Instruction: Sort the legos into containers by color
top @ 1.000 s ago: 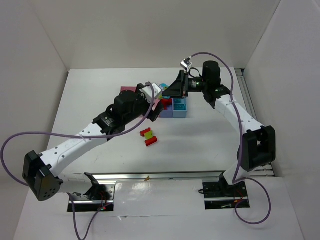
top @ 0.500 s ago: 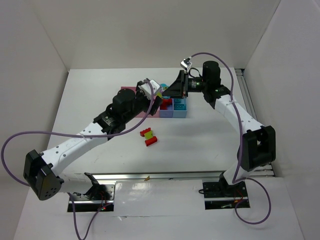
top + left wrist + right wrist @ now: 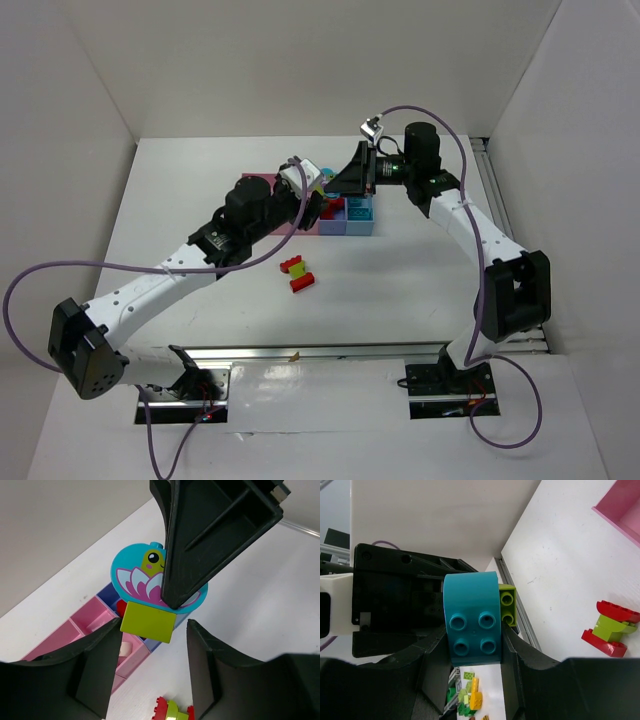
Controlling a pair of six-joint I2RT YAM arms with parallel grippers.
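My right gripper will next tilt its fingers down over the light blue bin (image 3: 360, 214) below it and let go of the matching teal brick, because that bin already has teal bricks in it.
My right gripper (image 3: 336, 184) (image 3: 472, 630) is shut on a teal brick (image 3: 471, 615) with a yellow-green brick (image 3: 506, 605) stuck to its side, held above the containers (image 3: 358, 222). In the left wrist view the teal brick (image 3: 131, 575) shows a bird picture, with the yellow-green brick (image 3: 148, 622) below it. My left gripper (image 3: 312, 190) (image 3: 155, 636) is open, its fingers either side of and just short of the yellow-green brick. A whitish brick (image 3: 125, 648) lies in a pink bin (image 3: 90, 625). A red brick (image 3: 120, 608) lies in the dark blue bin.
A small stack of red and yellow-green bricks (image 3: 298, 273) (image 3: 172, 711) (image 3: 607, 630) stands on the table in front of the containers. White walls close off the back and both sides. Both arms crowd the space over the bins.
My left gripper has moved a little away from the pink bin, up towards the brick that my right gripper holds. The right arm has not moved.
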